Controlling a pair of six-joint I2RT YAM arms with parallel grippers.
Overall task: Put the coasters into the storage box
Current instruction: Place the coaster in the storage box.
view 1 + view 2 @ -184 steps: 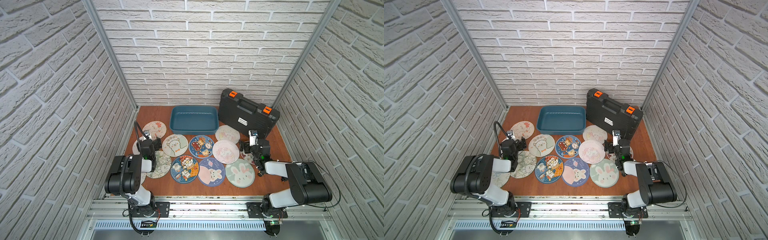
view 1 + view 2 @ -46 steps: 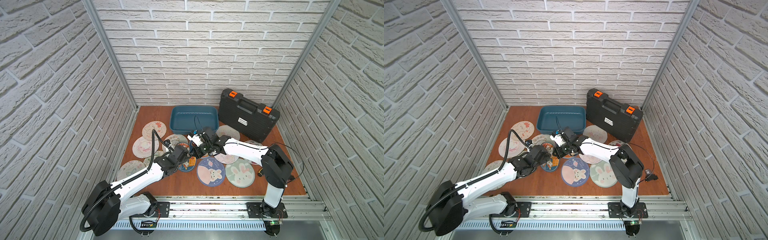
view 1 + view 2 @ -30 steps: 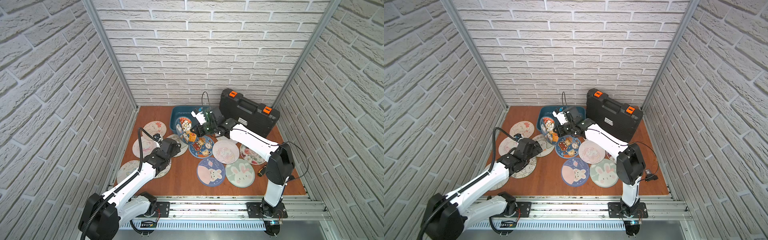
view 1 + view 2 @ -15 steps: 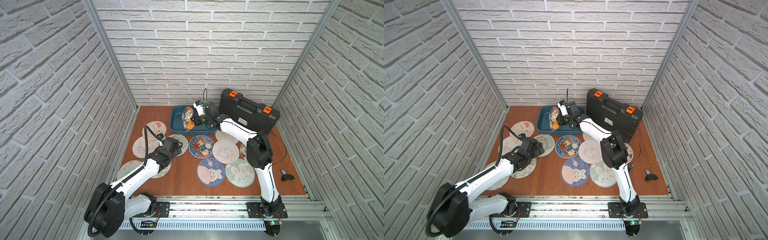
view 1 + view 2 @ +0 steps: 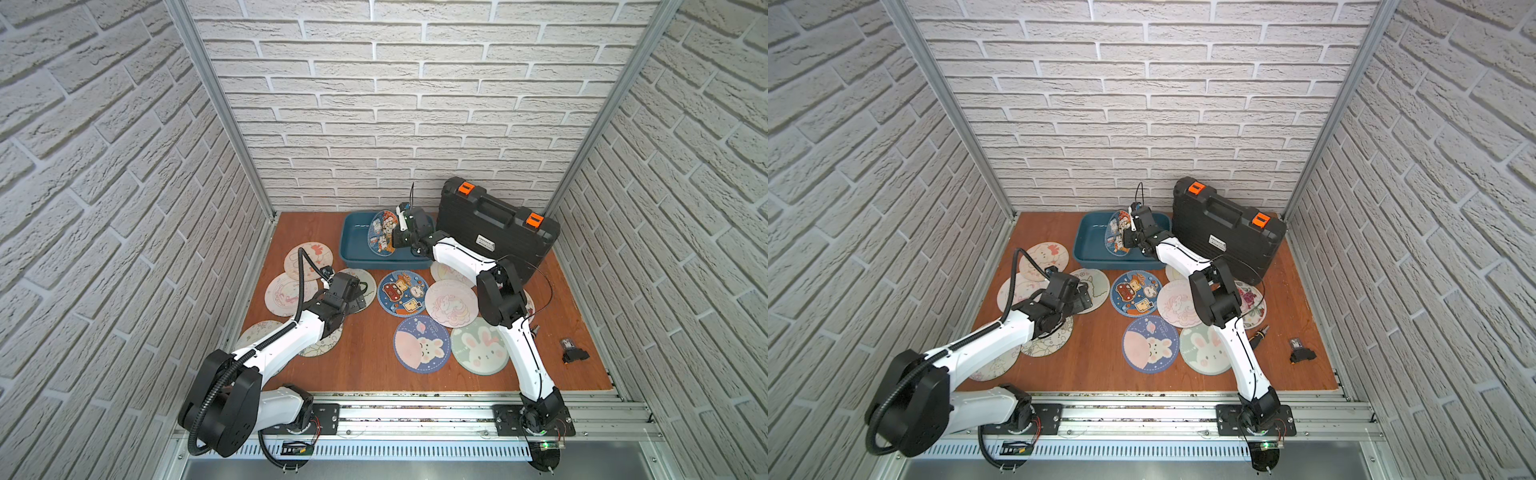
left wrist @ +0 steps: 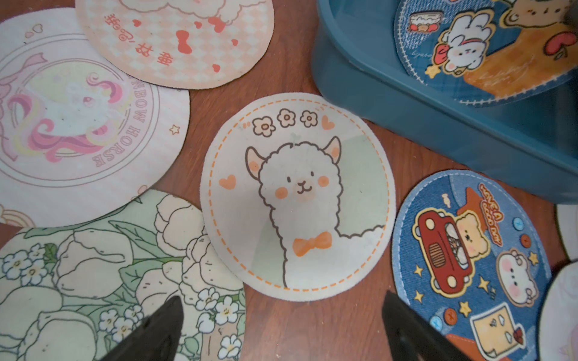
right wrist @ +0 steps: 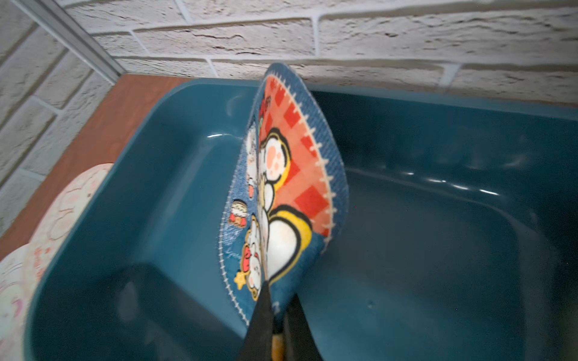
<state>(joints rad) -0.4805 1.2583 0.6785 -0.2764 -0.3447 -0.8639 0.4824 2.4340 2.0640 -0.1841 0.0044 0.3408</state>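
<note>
My right gripper turns slightly toward the black case next, stays over the storage box's bottom and releases the blue coaster, already hanging between the box's sides.
My right gripper (image 7: 278, 309) is shut on the edge of a blue cartoon coaster (image 7: 281, 187), holding it upright and bent over the inside of the teal storage box (image 7: 438, 250). Both top views show that coaster (image 5: 382, 232) (image 5: 1117, 235) above the storage box (image 5: 357, 249) at the back of the table. My left gripper (image 6: 281, 312) is open, low over bare wood just short of the alpaca coaster (image 6: 297, 193), nothing between its fingers. Several more coasters lie flat, among them a blue car coaster (image 5: 402, 293) and a pink unicorn coaster (image 5: 451, 303).
A black case with orange latches (image 5: 494, 226) stands right of the box. A small black part (image 5: 573, 353) lies near the right edge. A flower coaster (image 6: 93, 275) and a rainbow horse coaster (image 6: 78, 125) overlap beside my left gripper. Brick walls close three sides.
My right gripper has carried the blue coaster from the box's front rim to over its inside, then held nearly still. The left gripper has stayed open near the alpaca coaster.
</note>
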